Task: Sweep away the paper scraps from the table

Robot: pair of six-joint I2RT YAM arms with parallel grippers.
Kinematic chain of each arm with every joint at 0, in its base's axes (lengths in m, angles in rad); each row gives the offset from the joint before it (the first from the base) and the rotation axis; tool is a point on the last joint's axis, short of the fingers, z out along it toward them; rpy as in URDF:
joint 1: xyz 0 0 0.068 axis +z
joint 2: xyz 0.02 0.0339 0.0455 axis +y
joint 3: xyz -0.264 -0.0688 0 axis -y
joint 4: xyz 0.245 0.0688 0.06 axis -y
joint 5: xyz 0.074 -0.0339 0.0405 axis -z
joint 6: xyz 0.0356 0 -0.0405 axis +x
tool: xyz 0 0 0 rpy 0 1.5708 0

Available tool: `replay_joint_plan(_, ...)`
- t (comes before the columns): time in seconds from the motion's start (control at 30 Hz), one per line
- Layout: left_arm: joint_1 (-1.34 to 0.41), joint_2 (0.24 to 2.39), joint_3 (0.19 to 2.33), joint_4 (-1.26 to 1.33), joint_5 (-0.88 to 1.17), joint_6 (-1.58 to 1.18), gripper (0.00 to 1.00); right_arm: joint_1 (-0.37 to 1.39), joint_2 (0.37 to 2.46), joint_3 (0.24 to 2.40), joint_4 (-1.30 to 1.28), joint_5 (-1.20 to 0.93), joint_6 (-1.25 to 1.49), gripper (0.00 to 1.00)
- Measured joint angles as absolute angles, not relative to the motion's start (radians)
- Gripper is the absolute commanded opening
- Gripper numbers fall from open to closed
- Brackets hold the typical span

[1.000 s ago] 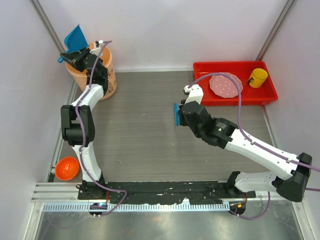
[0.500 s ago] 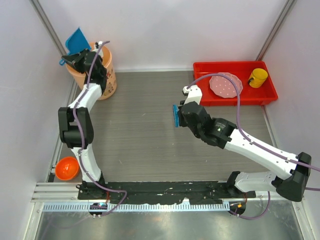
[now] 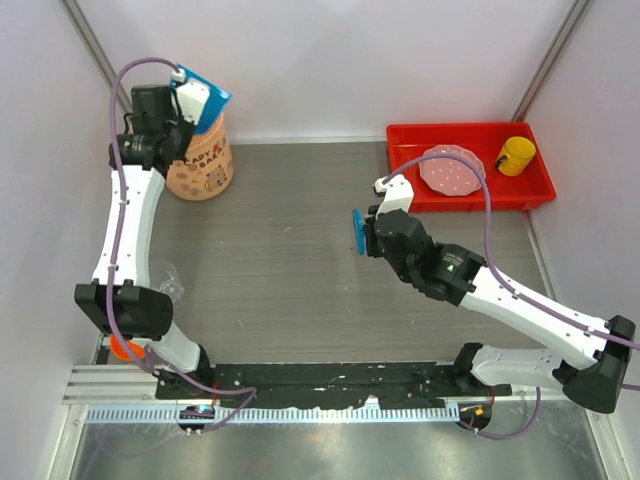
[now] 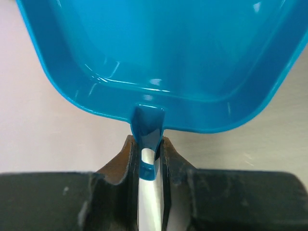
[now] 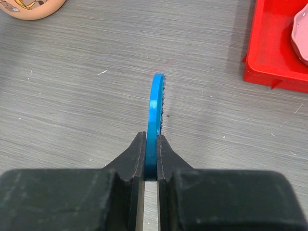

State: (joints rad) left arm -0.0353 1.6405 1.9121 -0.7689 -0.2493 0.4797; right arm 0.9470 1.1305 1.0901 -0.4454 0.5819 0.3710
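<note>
Next, my left gripper moves back and down to the open grey table, toward the brush, since the scoop over the peach bucket point(image 3: 202, 168) is empty.
My left gripper point(image 3: 176, 103) point(image 4: 147, 149) is shut on the handle point(image 4: 147, 129) of a blue dustpan point(image 3: 203, 98) point(image 4: 159, 53), held high over the peach bucket point(image 3: 202, 168) at the table's far left corner. The pan's scoop fills the left wrist view, and I see nothing inside it. Over the middle of the dark grey table point(image 3: 280, 270), my right gripper point(image 3: 369, 236) point(image 5: 151, 144) is shut on a thin blue brush point(image 3: 357, 232) point(image 5: 155, 103), held edge-on above the surface. The paper scraps are out of view.
A red tray point(image 3: 470, 195) point(image 5: 269, 62) at the far right holds a pink plate point(image 3: 450, 172) and a yellow cup point(image 3: 516, 155). An orange bowl point(image 3: 122, 348) sits on the table at its near left corner. A faint crumpled translucent thing point(image 3: 167, 282) lies near the table's left edge.
My left arm has swung the dustpan to the right, from the bucket's left rim to above its right side. My right gripper and brush have drifted slightly right.
</note>
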Motion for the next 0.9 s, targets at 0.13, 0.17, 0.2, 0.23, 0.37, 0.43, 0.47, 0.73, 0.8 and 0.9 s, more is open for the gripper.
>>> replay_joint_plan(0.13, -0.084, 1.572, 1.839, -0.942, 0.007, 0.427, 0.00, 0.947, 1.090, 1.066, -0.442, 0.587, 0.358, 0.01)
replay_joint_plan(0.17, -0.113, 1.548, 1.797, -0.975, 0.054, 0.424, 0.00, 0.947, 1.077, 1.063, -0.442, 0.590, 0.354, 0.01)
replay_joint_plan(0.2, -0.144, 1.527, 1.755, -1.011, 0.093, 0.424, 0.00, 0.947, 1.066, 1.062, -0.442, 0.593, 0.349, 0.01)
replay_joint_plan(0.23, -0.178, 1.507, 1.707, -1.031, 0.121, 0.426, 0.00, 0.947, 1.055, 1.062, -0.442, 0.596, 0.345, 0.01)
replay_joint_plan(0.37, -0.344, 1.453, 1.468, -1.075, 0.153, 0.431, 0.00, 0.947, 1.021, 1.062, -0.442, 0.611, 0.330, 0.01)
replay_joint_plan(0.43, -0.412, 1.457, 1.364, -1.079, 0.153, 0.430, 0.00, 0.947, 1.011, 1.061, -0.441, 0.614, 0.322, 0.01)
replay_joint_plan(0.47, -0.437, 1.462, 1.317, -1.079, 0.150, 0.429, 0.00, 0.947, 1.009, 1.060, -0.441, 0.615, 0.319, 0.01)
replay_joint_plan(0.73, -0.563, 1.601, 1.179, -1.005, 0.050, 0.411, 0.00, 0.947, 1.005, 1.048, -0.442, 0.617, 0.315, 0.01)
replay_joint_plan(0.8, -0.585, 1.631, 1.159, -0.957, 0.013, 0.406, 0.00, 0.947, 1.003, 1.047, -0.443, 0.617, 0.315, 0.01)
replay_joint_plan(0.9, -0.602, 1.651, 1.110, -0.876, -0.040, 0.413, 0.00, 0.947, 0.994, 1.041, -0.443, 0.617, 0.316, 0.01)
